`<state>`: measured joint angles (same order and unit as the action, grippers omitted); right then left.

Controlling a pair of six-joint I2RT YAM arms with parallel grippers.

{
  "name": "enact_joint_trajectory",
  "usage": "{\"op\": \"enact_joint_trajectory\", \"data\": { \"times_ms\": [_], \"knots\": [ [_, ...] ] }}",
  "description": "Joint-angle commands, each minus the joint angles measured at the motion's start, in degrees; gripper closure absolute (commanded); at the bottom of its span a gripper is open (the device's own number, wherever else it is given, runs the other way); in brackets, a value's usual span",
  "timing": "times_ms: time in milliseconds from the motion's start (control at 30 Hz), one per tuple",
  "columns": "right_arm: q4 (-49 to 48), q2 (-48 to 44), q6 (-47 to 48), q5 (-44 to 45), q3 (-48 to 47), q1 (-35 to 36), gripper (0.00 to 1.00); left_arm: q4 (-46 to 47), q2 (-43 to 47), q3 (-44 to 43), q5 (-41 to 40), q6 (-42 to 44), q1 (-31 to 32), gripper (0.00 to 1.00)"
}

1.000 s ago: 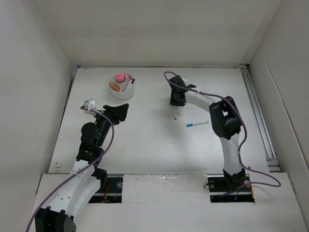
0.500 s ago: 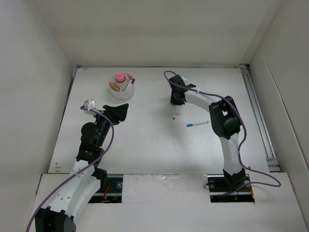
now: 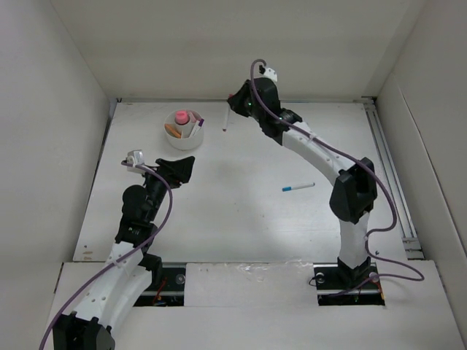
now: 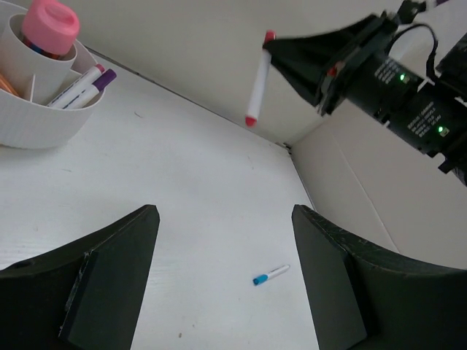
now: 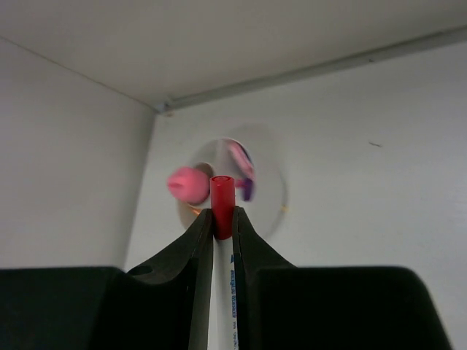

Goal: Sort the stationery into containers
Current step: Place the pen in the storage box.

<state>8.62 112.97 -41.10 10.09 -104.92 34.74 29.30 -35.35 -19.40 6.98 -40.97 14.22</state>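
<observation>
My right gripper moves toward the bowl and down over the section where the purple-capped pen already stands next, and releases the white pen.
The round white bowl stands at the back left and holds a pink-topped stubby item, an orange piece and a purple-capped pen. My right gripper is raised just right of the bowl, shut on a white pen with red caps that hangs down from it. In the right wrist view the pen sits between the fingers with the bowl blurred beyond. A blue-capped pen lies on the table. My left gripper is open and holds nothing.
The table is boxed in by white walls at the left, back and right. A metal rail runs along the right edge. Both arm bases sit at the near edge. The bowl's wall shows at the upper left of the left wrist view.
My right gripper has shut on the red-capped pen, lifted it off the middle of the table and swung it back and left, close to the bowl. The left arm has not moved.
</observation>
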Motion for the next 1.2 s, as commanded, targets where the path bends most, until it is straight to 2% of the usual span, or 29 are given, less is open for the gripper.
{"op": "enact_joint_trajectory", "data": {
  "times_ms": [0,167,300,667,767,1100,1167],
  "knots": [
    [-5.3,7.2,-3.8,6.3,-8.0,3.3,1.0,1.9,1.4,-0.8,-0.5,-0.1,0.3,0.3],
    [-5.8,15.3,-3.8,13.0,-20.1,6.2,1.0,0.8,4.0,-0.3,-3.3,0.5,0.3,0.3],
    [-6.5,20.8,-3.3,17.1,-26.2,8.2,1.0,-0.1,5.9,-0.3,-4.3,0.5,0.3,0.3],
    [-13.9,33.9,0.3,28.1,-36.6,11.7,1.0,1.2,4.0,-0.3,-2.9,-0.2,0.3,0.3],
    [-16.3,35.3,0.8,31.5,-37.3,12.3,1.0,1.2,4.5,-0.3,-3.0,-0.2,0.3,0.3],
    [-18.9,39.7,1.5,32.1,-39.4,12.8,1.0,0.5,4.0,-0.3,-2.5,-0.2,0.3,0.3],
    [-19.6,39.7,2.1,32.1,-38.5,12.8,0.96,1.0,4.0,-0.3,-2.5,-0.2,0.3,0.3]
  ]
}}
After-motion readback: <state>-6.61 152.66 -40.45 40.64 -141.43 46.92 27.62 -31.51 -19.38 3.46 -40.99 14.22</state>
